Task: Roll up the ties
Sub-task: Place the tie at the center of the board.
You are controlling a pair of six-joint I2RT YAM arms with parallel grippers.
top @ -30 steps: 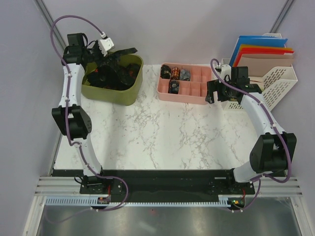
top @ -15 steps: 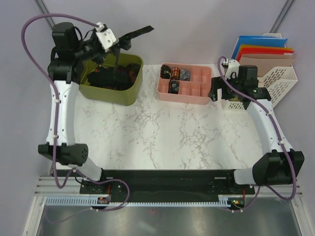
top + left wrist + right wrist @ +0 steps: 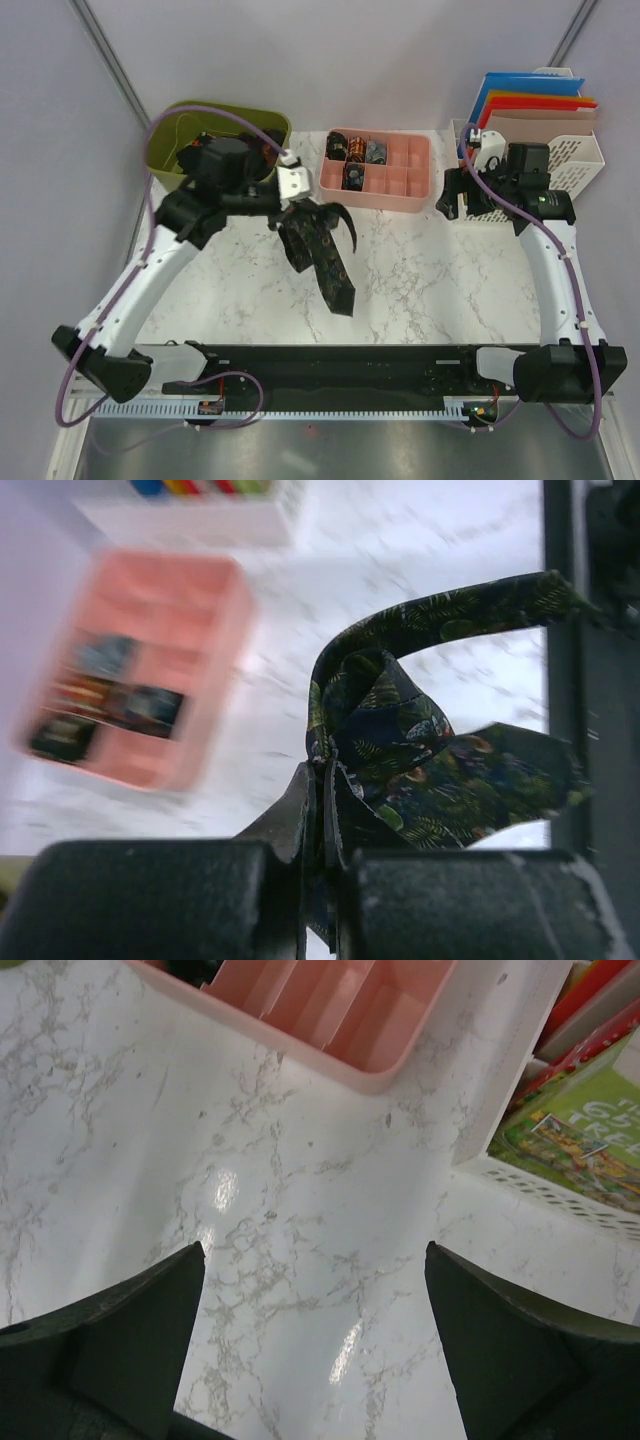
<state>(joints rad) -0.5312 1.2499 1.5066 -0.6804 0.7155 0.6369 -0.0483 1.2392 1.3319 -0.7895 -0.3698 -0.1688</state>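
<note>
My left gripper will lower and draw back, releasing the tie (image 3: 322, 252) on the bare marble below and back of it.
My left gripper (image 3: 297, 207) is shut on a dark patterned tie (image 3: 322, 252) and holds it above the middle of the marble table; the tie's wide end hangs down toward the front. In the left wrist view the tie (image 3: 420, 750) is bunched and looped between the shut fingers (image 3: 300, 810). Several rolled ties (image 3: 354, 160) sit in the left cells of the pink divided tray (image 3: 400, 175). My right gripper (image 3: 452, 195) is open and empty over bare marble, right of the tray; its fingers (image 3: 140, 1330) stand wide apart.
An olive-green bin (image 3: 170, 140) stands at the back left, behind my left arm. A white file rack (image 3: 560, 160) with coloured folders stands at the back right. The pink tray's corner (image 3: 340, 1020) shows in the right wrist view.
My left arm has swung from the green bin out to the table's middle, carrying the tie, which now hangs down. The right gripper has risen and shifted slightly right.
</note>
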